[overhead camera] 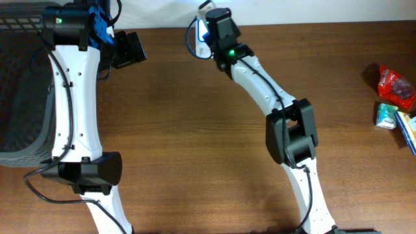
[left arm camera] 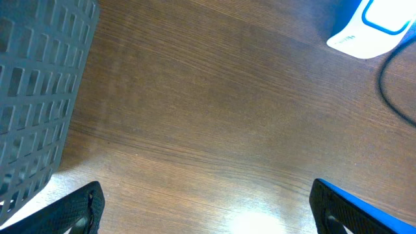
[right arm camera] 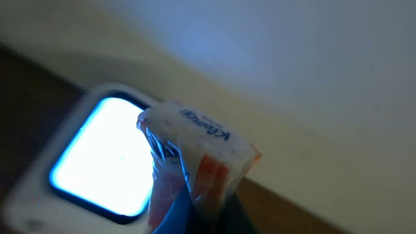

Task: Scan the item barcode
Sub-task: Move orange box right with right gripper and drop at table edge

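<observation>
My right gripper will next swing away from the scanner, to the right in the overhead view, to a place beside the red packet, where other items already lie.
The item, a small plastic-wrapped tissue pack (right arm camera: 195, 146) with white and orange panels, sticks up from my right gripper (right arm camera: 208, 218), which is shut on it. Right behind the pack glows the bright window of the white scanner (right arm camera: 104, 156). From overhead the right gripper (overhead camera: 216, 32) hangs over the scanner (overhead camera: 203, 34) at the table's far edge, hiding the pack. My left gripper (left arm camera: 207, 211) is open over bare wood with nothing between its fingers (left arm camera: 78, 208). It sits at the far left (overhead camera: 130, 49), beside the basket.
A grey lattice basket (overhead camera: 19, 91) fills the left edge, its wall (left arm camera: 32, 97) close to my left gripper. A dark cable (left arm camera: 390, 84) loops from my right gripper. A red packet (overhead camera: 396, 84) and a green-white pack (overhead camera: 387, 116) lie at the right edge.
</observation>
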`<state>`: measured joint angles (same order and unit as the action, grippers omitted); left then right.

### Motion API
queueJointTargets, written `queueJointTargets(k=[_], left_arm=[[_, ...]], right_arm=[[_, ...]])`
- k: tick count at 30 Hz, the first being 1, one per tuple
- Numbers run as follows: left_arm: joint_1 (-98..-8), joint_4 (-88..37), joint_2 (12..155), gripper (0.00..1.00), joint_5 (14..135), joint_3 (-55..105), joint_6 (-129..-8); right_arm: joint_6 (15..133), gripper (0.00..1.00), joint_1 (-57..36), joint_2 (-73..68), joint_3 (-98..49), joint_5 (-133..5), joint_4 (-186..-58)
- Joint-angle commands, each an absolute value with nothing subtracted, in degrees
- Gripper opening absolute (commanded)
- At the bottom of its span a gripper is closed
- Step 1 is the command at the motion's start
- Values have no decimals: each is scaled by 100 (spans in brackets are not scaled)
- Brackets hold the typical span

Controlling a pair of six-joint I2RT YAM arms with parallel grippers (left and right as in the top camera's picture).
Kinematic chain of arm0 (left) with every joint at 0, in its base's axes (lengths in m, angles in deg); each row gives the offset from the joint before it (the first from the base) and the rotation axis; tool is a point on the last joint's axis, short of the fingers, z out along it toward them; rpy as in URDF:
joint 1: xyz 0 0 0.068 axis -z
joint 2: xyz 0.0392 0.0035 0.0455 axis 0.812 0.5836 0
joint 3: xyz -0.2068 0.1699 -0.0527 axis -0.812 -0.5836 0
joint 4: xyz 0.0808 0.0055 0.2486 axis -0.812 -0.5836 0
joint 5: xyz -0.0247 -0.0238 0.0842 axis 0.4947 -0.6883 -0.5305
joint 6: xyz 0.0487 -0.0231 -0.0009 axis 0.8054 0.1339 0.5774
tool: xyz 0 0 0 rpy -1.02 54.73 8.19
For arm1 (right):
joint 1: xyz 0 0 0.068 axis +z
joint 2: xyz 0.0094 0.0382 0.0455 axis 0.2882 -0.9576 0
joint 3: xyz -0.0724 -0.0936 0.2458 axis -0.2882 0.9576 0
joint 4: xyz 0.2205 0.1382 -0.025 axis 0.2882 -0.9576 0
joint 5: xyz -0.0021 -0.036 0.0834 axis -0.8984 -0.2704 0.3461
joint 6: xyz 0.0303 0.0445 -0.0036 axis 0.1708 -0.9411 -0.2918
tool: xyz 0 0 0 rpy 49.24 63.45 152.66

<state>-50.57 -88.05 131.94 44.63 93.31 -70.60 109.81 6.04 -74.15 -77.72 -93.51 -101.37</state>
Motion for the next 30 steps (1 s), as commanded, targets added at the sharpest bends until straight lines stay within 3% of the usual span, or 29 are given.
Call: queueJointTargets(k=[1, 10, 14, 18, 19, 20, 21, 22, 28, 30], left_arm=[[-5061, -8801, 13085, 99, 4411, 9368, -7010], [-5061, -8801, 13085, 99, 4411, 9368, -7010], [-5061, -8801, 13085, 99, 4411, 9368, -7010], [-5061, -8801, 13085, 99, 4411, 9368, -7010], [-5061, -8801, 13085, 99, 4408, 9368, -7010], [-5061, -8801, 13085, 99, 4411, 9368, -7010], [-5061, -8801, 13085, 99, 4411, 9368, -7010], [-5061, -8801, 13085, 99, 4408, 9368, -7010], [-5061, -8801, 13085, 99, 4408, 9368, -7010], [-5061, -8801, 13085, 99, 4411, 9368, -7010]], right_arm=[[9648, 4, -151, -6447, -7848, -10697, -10741], [7628, 4, -2802, -6014, -7831, -10804, -15149], [7526, 4, -3827, -6014, -7669, -9510, -15910], [7532, 4, -4421, -6018, -7013, -8907, -15632], [7554, 22, -4478, -6018, -6834, -8760, -15490], [7552, 63, -4528, -6018, -6613, -8725, -15278], [7578, 85, -4533, -6018, -6526, -8728, -15173], [7591, 96, -4533, -6014, -6528, -8728, -15180], [7222, 99, -4526, -4928, -6528, -8564, -15551], [7226, 99, -4526, -3983, -6528, -7635, -15855]])
